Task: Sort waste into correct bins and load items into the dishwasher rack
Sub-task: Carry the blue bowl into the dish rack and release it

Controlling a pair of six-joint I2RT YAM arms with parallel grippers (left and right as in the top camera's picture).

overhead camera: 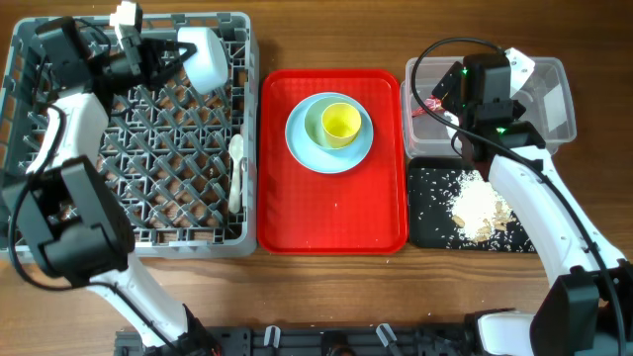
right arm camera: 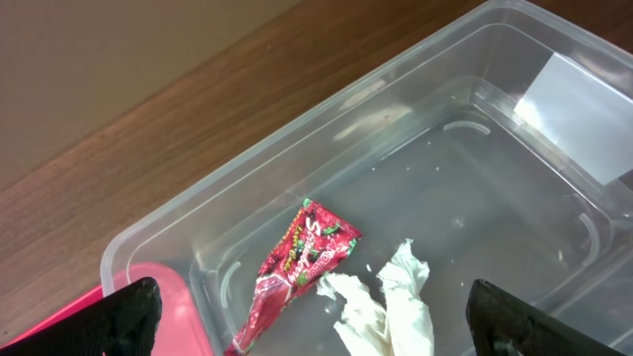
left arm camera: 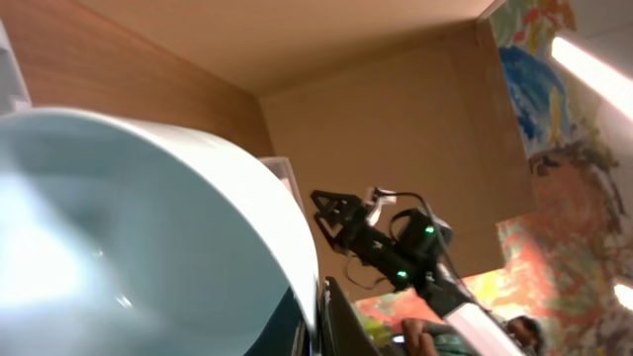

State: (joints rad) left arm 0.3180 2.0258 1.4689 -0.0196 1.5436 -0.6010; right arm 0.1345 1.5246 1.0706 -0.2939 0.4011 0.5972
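The light blue bowl comes down in my left gripper next, among the rack's far wires by the red tray, since it still hangs above the rack.
My left gripper is shut on the rim of a light blue bowl, held tilted over the back of the grey dishwasher rack. The bowl fills the lower left of the left wrist view, with both fingers against its rim. My right gripper is open and empty above the clear tub. In the right wrist view its fingers hang wide over the red wrapper and the white tissue lying in the tub. Rice-like scraps lie in the black tray.
A red tray in the middle holds a light blue plate with a yellow cup standing in a pale green bowl. White plastic cutlery lies in the rack's right side.
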